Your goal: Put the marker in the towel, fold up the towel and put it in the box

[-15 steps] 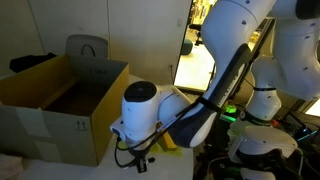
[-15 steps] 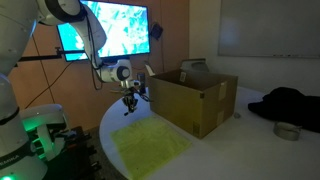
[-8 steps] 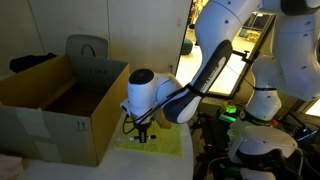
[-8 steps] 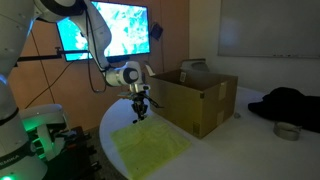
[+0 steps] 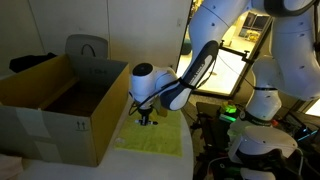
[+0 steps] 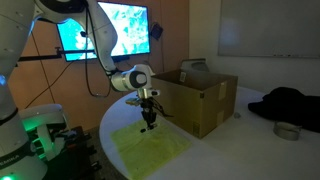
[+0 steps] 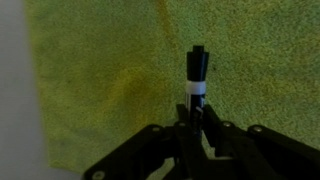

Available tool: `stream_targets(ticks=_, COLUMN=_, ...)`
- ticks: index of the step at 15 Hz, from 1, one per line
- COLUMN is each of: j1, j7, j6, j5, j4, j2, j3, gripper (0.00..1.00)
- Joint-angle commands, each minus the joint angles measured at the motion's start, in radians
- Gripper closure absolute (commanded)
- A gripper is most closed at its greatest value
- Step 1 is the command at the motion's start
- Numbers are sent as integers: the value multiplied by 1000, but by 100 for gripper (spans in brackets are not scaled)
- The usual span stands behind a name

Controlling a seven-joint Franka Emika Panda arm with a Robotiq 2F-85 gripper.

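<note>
Next, my gripper will lower and ease back from the box, then release the marker onto the towel (image 6: 150, 148), since the flat cloth spreads below my gripper.
The yellow-green towel (image 6: 150, 148) lies flat on the round table, in front of the brown cardboard box (image 6: 195, 98). My gripper (image 6: 148, 124) hangs just above the towel's far edge, close to the box's near corner. In the wrist view the gripper (image 7: 196, 120) is shut on the marker (image 7: 197, 78), a short stick with a black cap and a white band, which points out over the towel (image 7: 110, 70). In an exterior view the gripper (image 5: 145, 118) shows beside the box (image 5: 60, 100), above the towel (image 5: 155, 138).
A grey chair back (image 5: 88, 48) stands behind the box. A dark cloth (image 6: 290, 103) and a small round tin (image 6: 288, 130) lie on the table beyond the box. A bright screen (image 6: 115, 28) hangs behind the arm. The robot base (image 5: 262, 140) stands close by.
The arm has carried the marker towards the box and over the towel, and the gripper has stayed at about the same height. The grip on the marker has not changed.
</note>
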Motion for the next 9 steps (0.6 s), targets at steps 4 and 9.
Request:
stream_targets(ticks=4, j1=-15, j7=65, j6=28, j5=-20, j4=-38, j2=4, j3=-18, gripper=85)
stream_targets(ticks=9, j1=-28, j7=74, j6=24, j5=-6, j4=-47, j2=19, j3=-14, gripper=85)
